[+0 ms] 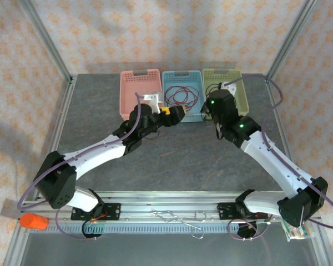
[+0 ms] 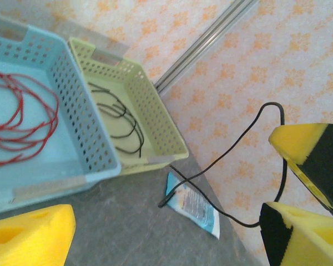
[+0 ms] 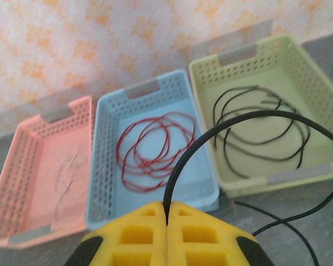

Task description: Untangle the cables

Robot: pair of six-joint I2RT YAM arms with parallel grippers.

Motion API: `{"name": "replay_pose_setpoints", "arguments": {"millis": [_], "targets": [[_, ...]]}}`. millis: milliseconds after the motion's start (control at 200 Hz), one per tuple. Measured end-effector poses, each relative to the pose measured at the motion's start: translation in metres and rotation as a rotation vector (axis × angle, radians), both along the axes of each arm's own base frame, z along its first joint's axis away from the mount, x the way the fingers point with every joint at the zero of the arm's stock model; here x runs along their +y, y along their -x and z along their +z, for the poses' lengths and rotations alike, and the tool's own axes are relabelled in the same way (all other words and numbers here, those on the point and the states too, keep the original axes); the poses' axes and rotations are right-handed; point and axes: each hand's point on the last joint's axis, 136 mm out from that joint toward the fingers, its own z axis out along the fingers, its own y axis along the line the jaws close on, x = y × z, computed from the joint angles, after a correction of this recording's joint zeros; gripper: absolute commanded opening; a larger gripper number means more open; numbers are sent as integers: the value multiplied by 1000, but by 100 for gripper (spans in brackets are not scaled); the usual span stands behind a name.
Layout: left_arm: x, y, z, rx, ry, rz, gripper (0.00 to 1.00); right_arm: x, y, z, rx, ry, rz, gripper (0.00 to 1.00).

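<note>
I will next carry the black cable outward with my right gripper and lower it into the green basket point(image 3: 322, 100), where another black cable is, to let go of it.
My right gripper point(image 3: 167, 213) is shut on a black cable point(image 3: 211, 136), which rises from between the yellow fingers and arcs off to the right. In the left wrist view that same cable point(image 2: 211, 166) trails down to the table, its loose end lying beside a packet. My left gripper point(image 2: 166, 233) is open with nothing between its fingers, close to the right gripper point(image 1: 206, 113) in front of the baskets. A red cable point(image 3: 155, 147) lies coiled in the blue basket point(image 3: 102, 166). Another black cable point(image 3: 250, 143) lies in the green basket point(image 3: 322, 100). A faint white cable point(image 3: 69, 172) lies in the pink basket point(image 3: 11, 183).
A blue-and-white packet point(image 2: 197, 208) lies on the grey table point(image 1: 172, 160) by the green basket's corner. The three baskets stand side by side at the back edge. Metal frame posts point(image 1: 50, 50) flank the table. An orange object point(image 1: 33, 221) sits at the near left.
</note>
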Motion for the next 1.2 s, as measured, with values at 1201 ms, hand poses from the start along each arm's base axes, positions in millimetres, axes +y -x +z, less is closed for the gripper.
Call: {"name": "replay_pose_setpoints", "arguments": {"millis": [1201], "targets": [[-80,-123,-37,-5,-267,-18,86,-86,-210,-137,249,-2,-103,0]]}}
